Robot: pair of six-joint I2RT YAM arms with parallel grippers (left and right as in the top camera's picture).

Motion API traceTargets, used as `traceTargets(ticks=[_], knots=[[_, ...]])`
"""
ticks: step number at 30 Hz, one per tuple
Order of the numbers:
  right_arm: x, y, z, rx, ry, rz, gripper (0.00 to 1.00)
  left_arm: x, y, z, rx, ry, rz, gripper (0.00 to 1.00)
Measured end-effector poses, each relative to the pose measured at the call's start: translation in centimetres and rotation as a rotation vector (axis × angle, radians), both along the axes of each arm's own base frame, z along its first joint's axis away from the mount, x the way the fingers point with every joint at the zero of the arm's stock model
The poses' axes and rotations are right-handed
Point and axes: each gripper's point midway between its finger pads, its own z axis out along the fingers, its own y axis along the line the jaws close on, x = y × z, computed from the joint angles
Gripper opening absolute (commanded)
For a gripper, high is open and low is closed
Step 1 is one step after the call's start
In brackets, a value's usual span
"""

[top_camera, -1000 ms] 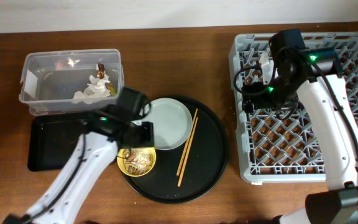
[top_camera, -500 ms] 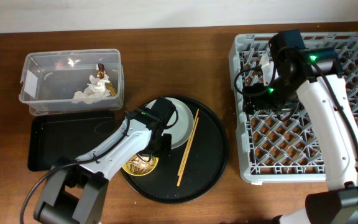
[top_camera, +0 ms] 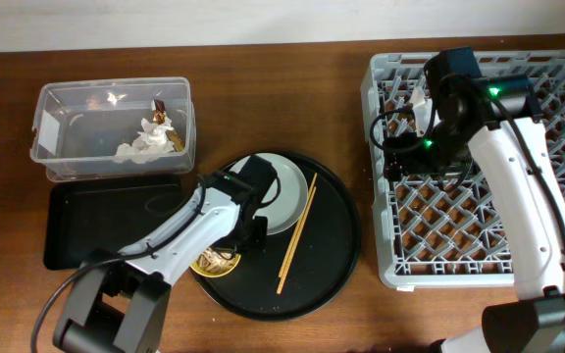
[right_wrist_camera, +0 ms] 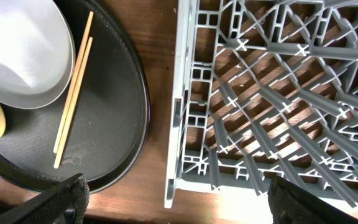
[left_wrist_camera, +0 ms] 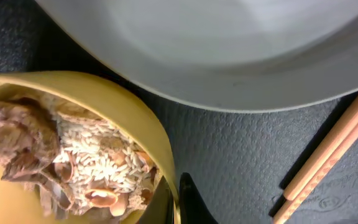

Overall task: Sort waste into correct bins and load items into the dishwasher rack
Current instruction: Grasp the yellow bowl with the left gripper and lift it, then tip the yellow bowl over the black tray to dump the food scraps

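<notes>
The grey-green plate [top_camera: 282,191] lies outward of my left gripper. I will next raise my left gripper, tip the bowl [top_camera: 209,262] over the black rectangular tray, then release the bowl on the plate.
The small yellow bowl [left_wrist_camera: 157,134] holds light-brown food scraps [left_wrist_camera: 73,162] and sits on the round black tray [top_camera: 332,245]. My left gripper [left_wrist_camera: 176,208] is shut on the bowl's right rim, one finger inside and one outside. From overhead, the left gripper [top_camera: 246,233] covers much of the yellow bowl [top_camera: 209,262]. The grey-green plate [top_camera: 282,191] lies just behind it, and the chopsticks [top_camera: 295,233] lie to its right. My right gripper [right_wrist_camera: 191,205] hangs open over the left wall of the dishwasher rack [right_wrist_camera: 278,93]; overhead it shows as the right gripper [top_camera: 397,147].
The clear tub [top_camera: 67,118] at back left holds white tissues [top_camera: 145,142] and a brown wrapper [top_camera: 162,110]. The shallow black rectangular tray [top_camera: 96,226] lies in front of it. A strip of wooden table [top_camera: 366,196] separates the round tray from the dishwasher rack [top_camera: 557,147].
My left gripper has come in from the left over the yellow bowl and shut on its rim. The right arm has not moved.
</notes>
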Motion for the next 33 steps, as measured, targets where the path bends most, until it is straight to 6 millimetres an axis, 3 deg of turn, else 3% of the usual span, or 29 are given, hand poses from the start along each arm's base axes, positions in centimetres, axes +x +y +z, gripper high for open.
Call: traceTargets(ticks=[2,4,7,10,11,15,18,19,21,28,33], knots=[[0.0,0.0,0.0,0.0,0.0,0.0,0.94,0.1,0.0,0.5,0.0,-0.005,0.0,0.0],[0.0,0.0,0.0,0.0,0.0,0.0,0.93,1.0,-0.6,2.5,-0.035,-0.056,-0.002,0.01],[0.0,-0.1,0.0,-0.005,0.0,0.0,0.94,3.2,-1.6,7.5,-0.134,-0.206,-0.018,0.0],[0.0,-0.1,0.0,-0.008,0.001,0.001,0.94,4.9,0.8,10.5,-0.179,-0.294,0.047,0.0],[0.0,-0.1,0.0,-0.008,0.001,0.001,0.94,5.7,2.9,10.9,-0.183,-0.309,0.097,0.0],[0.0,-0.2,0.0,-0.012,0.001,0.002,0.94,7.9,9.7,11.2,-0.249,-0.326,0.266,0.0],[0.0,-0.2,0.0,-0.012,0.001,0.001,0.94,8.7,12.4,11.8,-0.384,-0.346,0.312,0.0],[0.0,-0.2,0.0,-0.012,0.001,0.002,0.94,8.9,14.9,11.4,-0.423,-0.346,0.375,0.0],[0.0,-0.2,0.0,-0.012,0.0,0.002,0.93,9.4,16.4,10.7,-0.573,-0.334,0.401,0.0],[-0.1,-0.3,0.0,-0.016,0.003,0.002,0.94,10.0,18.8,10.5,-1.121,-0.359,0.499,0.0],[-0.1,-0.3,0.0,-0.016,0.005,0.001,0.94,9.8,19.2,11.4,-1.272,-0.373,0.555,0.0]])
